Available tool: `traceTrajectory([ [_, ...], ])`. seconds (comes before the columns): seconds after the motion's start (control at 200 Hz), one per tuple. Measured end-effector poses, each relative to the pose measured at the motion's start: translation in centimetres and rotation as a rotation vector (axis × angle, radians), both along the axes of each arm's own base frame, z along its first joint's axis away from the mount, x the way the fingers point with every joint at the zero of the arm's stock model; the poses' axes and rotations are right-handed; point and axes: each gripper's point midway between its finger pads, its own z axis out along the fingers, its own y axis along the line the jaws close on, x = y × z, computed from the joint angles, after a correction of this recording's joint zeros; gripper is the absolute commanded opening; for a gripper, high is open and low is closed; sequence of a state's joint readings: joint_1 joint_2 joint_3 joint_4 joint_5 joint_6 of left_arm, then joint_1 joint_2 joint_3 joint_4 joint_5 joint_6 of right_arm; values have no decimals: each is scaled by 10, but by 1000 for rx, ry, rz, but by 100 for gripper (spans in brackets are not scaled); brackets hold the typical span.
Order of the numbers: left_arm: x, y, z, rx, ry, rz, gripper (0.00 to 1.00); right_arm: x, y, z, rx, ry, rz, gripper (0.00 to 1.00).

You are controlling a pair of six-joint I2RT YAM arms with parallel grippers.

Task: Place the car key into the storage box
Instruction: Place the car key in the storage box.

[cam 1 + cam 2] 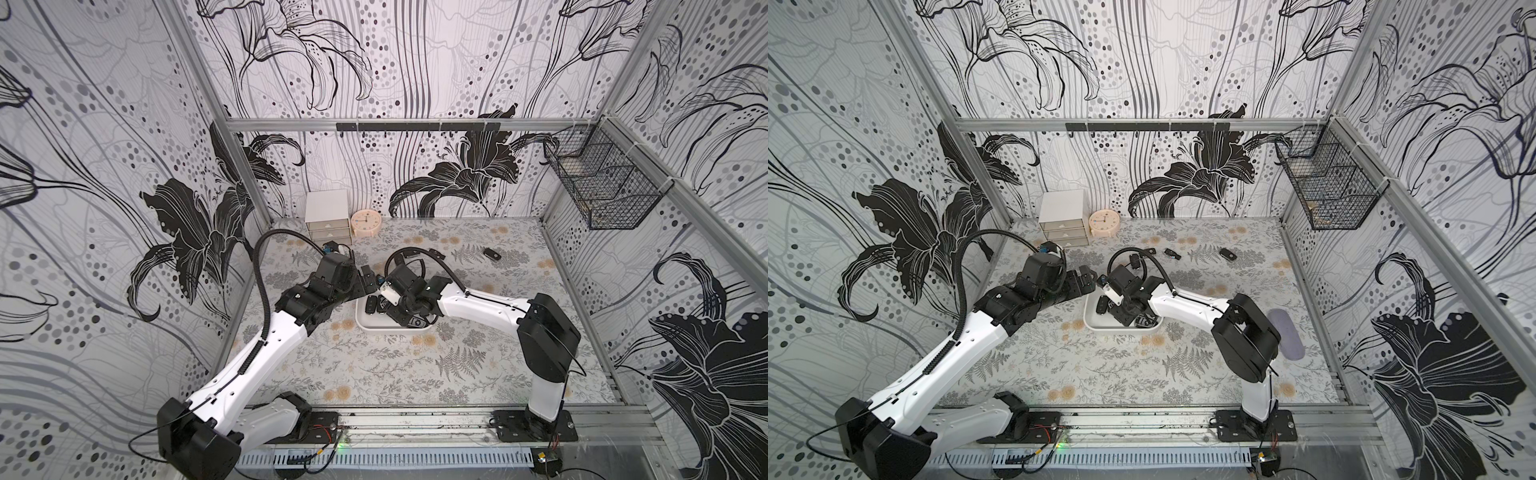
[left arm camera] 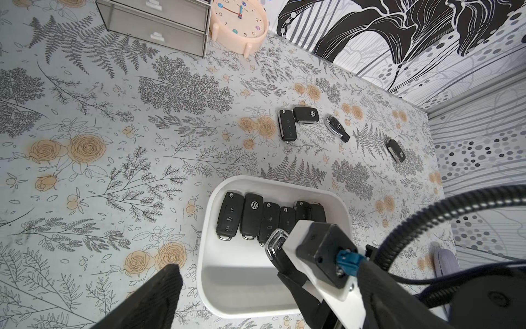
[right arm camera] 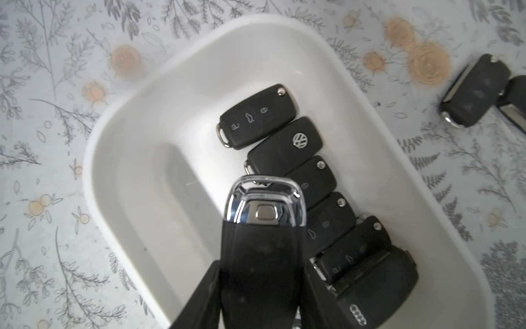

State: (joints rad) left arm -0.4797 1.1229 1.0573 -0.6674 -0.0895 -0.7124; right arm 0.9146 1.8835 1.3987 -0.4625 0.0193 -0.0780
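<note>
The right gripper moves down toward the bare bottom of the box by its near side (image 3: 211,189) next and releases the car key (image 3: 262,245), since the fobs fill the box's far side.
The white storage box (image 1: 365,325) (image 1: 1090,322) (image 2: 205,256) (image 3: 94,159) lies mid-table with several black key fobs in a row along one side. My right gripper (image 3: 262,284) (image 1: 394,315) hangs over the box, shut on a black car key (image 3: 262,245) (image 2: 273,242) whose chrome end points down toward the box floor. The key is above the fobs and touches none that I can see. My left gripper (image 2: 270,299) (image 1: 370,280) is open and empty, just left of the right wrist, with one finger (image 2: 168,284) over the table beside the box.
Loose key fobs (image 2: 287,125) (image 2: 337,128) (image 2: 395,151) lie on the table beyond the box. A white drawer cabinet (image 1: 327,216) and a peach clock (image 1: 365,224) stand at the back wall. A black wire basket (image 1: 598,183) hangs on the right wall.
</note>
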Motion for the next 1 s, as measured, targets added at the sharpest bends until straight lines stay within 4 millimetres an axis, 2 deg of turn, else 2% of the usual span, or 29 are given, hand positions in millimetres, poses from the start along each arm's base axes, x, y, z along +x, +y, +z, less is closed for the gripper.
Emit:
traceTrajectory([
  [0.19,-11,8,-4,9,13,15,99,-7,4,-10,-16,17,48,28],
  [0.471,-12,10,-5,14,22,25,99,-11,9,-25,-28,50,80,28],
  [0.696,-12,11,-5,14,22,30,99,-13,11,-25,-22,56,88,47],
  [1.001,-12,12,-5,16,20,33,99,-9,15,-24,-14,50,88,51],
])
